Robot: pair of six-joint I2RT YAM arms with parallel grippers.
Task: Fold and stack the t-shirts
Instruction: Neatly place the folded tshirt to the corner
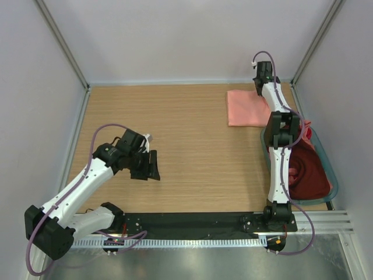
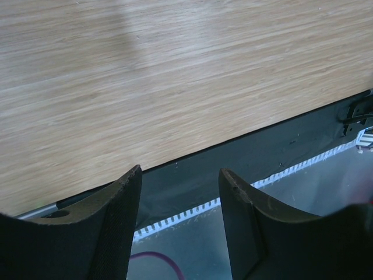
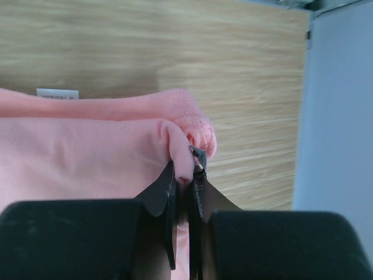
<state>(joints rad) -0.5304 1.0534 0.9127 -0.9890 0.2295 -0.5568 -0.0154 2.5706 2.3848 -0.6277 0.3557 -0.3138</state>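
Observation:
The table's bare far corner is outward of my right gripper and to its right in the top view. I need to drag the pink t-shirt into that corner and let go.
A folded salmon-pink t-shirt [image 1: 246, 107] lies at the far right of the wooden table. My right gripper [image 1: 260, 87] is at its far right corner, shut on a pinch of the pink cloth [image 3: 183, 146]. A white label [image 3: 57, 94] shows at the shirt's far edge. A dark maroon t-shirt [image 1: 306, 169] lies bunched in the grey-teal basket [image 1: 330, 169], with a bit of pink cloth [image 1: 307, 132] at its far end. My left gripper [image 1: 146, 169] hangs open and empty over the near left of the table; its fingers [image 2: 122, 216] frame the table's front edge.
The basket stands along the right wall beside the right arm. A black strip [image 1: 192, 223] and a metal rail [image 1: 326, 220] run along the near edge. Grey walls close in the table on the left, back and right.

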